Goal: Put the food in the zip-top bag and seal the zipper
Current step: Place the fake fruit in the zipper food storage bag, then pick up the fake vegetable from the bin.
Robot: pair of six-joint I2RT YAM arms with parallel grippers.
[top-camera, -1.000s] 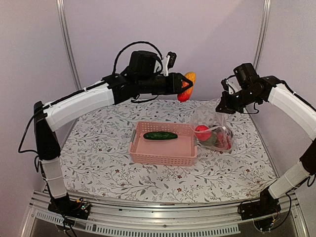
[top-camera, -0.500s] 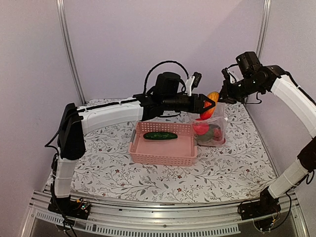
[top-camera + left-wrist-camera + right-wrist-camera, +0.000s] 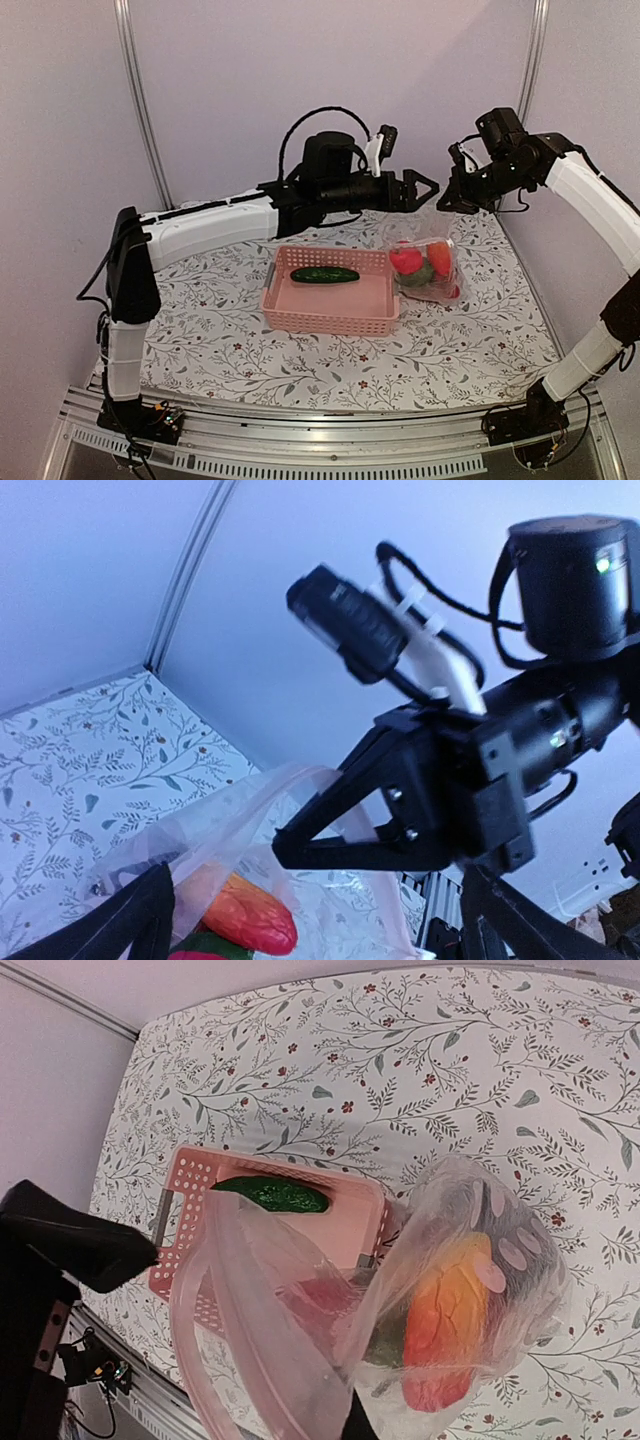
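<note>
I should swing my left gripper down and to the left in the top view, onto the cucumber's end opposite the bag.
The clear zip-top bag (image 3: 430, 268) hangs by its mouth edge from my right gripper (image 3: 447, 203), which is shut on the plastic, with the bottom resting on the table beside the basket. Inside it lie an orange-red piece (image 3: 450, 1330), a red piece (image 3: 406, 262) and something green. The green cucumber (image 3: 325, 274) lies in the pink basket (image 3: 330, 322). My left gripper (image 3: 425, 188) hovers open and empty just above the bag's mouth, close to the right gripper (image 3: 290, 845). I cannot make out the zipper strip clearly.
The pink basket stands mid-table, touching the bag's left side. A flowered cloth (image 3: 220, 340) covers the table. Metal frame posts (image 3: 135, 90) rise at the back corners, and the right wall is close behind the right arm.
My left gripper opened and let go of the orange-red piece, which now lies in the bag. The gripper has drawn back slightly, and the right gripper kept hold of the bag.
</note>
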